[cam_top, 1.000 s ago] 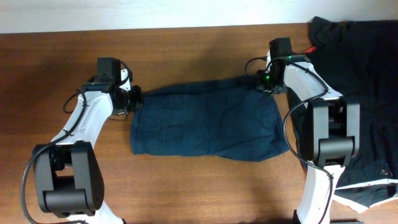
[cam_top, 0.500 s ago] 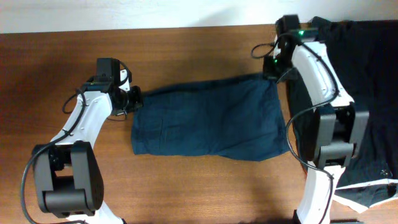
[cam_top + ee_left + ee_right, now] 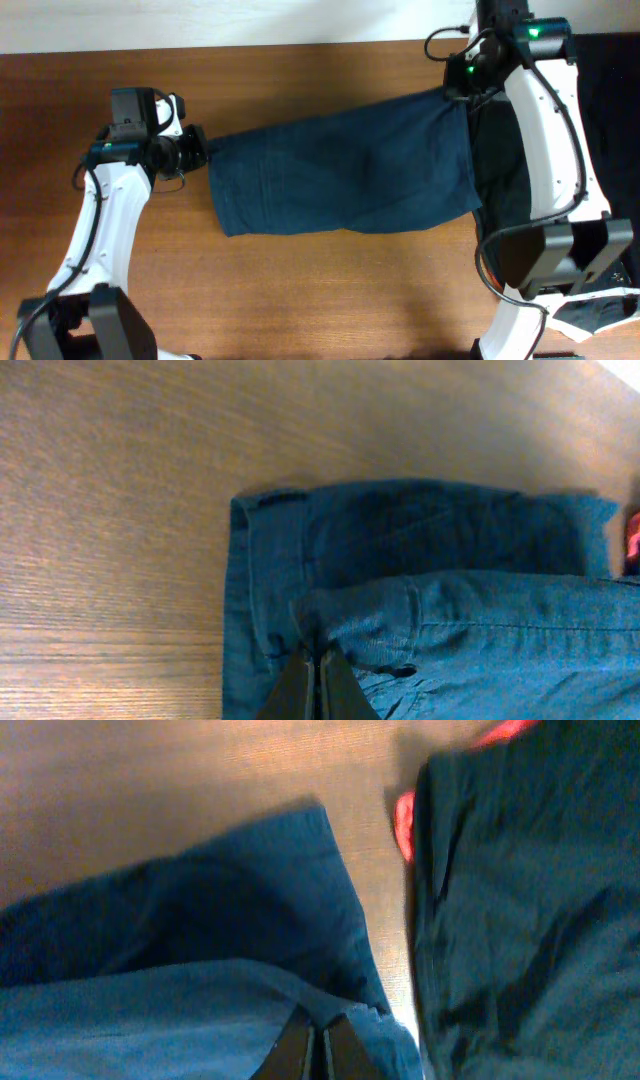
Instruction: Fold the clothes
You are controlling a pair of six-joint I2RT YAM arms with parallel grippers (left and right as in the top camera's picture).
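Observation:
The lower layer's far corner (image 3: pixel 318 818) lies uncovered outward and down from the held corner, so my right gripper needs to carry the held corner there next and release it.
The navy-blue shorts (image 3: pixel 345 170) hang stretched between my two grippers above the wooden table. My left gripper (image 3: pixel 203 148) is shut on the shorts' left corner; the left wrist view shows its fingers (image 3: pixel 314 665) pinching the blue cloth (image 3: pixel 420 590). My right gripper (image 3: pixel 462 88) is shut on the shorts' upper right corner; the right wrist view shows its fingers (image 3: pixel 318 1035) closed on the cloth's edge (image 3: pixel 200 990). A black garment with a red bit (image 3: pixel 610 120) lies at the right, also in the right wrist view (image 3: pixel 530 900).
The wooden table (image 3: pixel 300 290) runs under everything. A pale wall edge (image 3: pixel 200 25) is at the back. White trim of the black garment (image 3: pixel 595 310) lies at the front right by the right arm's base (image 3: pixel 540 260).
Both grippers have moved apart and towards the back, the right one up and right, the left one left. The shorts are pulled longer and tauter, lifted along their top edge.

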